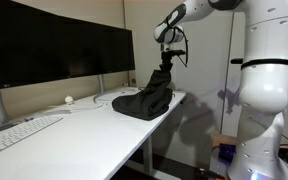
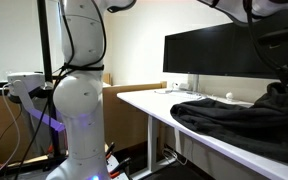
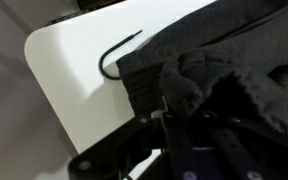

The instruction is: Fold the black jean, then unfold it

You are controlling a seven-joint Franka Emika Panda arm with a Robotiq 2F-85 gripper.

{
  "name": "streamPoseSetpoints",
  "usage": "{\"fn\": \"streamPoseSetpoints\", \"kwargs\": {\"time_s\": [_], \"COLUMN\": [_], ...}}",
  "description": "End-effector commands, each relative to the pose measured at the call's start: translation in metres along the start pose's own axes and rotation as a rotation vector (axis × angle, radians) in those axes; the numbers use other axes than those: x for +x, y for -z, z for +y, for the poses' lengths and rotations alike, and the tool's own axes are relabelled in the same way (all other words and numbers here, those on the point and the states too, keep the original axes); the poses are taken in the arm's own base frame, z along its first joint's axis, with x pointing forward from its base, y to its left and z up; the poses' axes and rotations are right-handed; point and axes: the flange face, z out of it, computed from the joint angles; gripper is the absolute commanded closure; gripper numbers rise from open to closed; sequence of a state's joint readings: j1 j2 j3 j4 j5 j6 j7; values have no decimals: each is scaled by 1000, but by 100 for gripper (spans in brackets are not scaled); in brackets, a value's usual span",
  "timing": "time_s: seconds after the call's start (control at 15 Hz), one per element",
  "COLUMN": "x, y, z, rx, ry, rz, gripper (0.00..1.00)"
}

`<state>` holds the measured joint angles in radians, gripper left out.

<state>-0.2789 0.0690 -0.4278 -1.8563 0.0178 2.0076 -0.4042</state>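
Note:
My gripper moves down slightly over the desk's end next, before it opens, since the fabric in my fingers stands in a peak above the heap.
The black jean [image 1: 144, 101] lies in a heap at the right end of the white desk [image 1: 84, 125]. One part of it is pulled up into a peak. My gripper [image 1: 165, 64] is above the heap and shut on that raised fabric. In the wrist view a bunched fold of the jean [image 3: 189, 85] sits between my fingers [image 3: 179, 112], with the desk's corner [image 3: 69, 80] below. The jean also shows in an exterior view [image 2: 234, 117], where its raised part at the right edge blends into the dark monitor.
Wide black monitors [image 1: 54, 45] stand along the back of the desk. A white keyboard [image 1: 19, 133] lies at the left. A black drawstring sticks out of the jean. The robot's white base [image 2: 79, 100] stands beside the desk end.

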Motion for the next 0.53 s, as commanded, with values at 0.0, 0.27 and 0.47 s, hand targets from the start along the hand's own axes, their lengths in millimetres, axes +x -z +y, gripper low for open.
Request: {"fn": "streamPoseSetpoints", "kwargs": {"time_s": [0.0,0.27,0.47], "x": [6,10,9], "y": [-14,-32,-39], "z": [15,11,14], "rx": [18,22,23], "ry": [11,8,9], "rz": [-24,-62,-75], "gripper": [95,95,95]}}
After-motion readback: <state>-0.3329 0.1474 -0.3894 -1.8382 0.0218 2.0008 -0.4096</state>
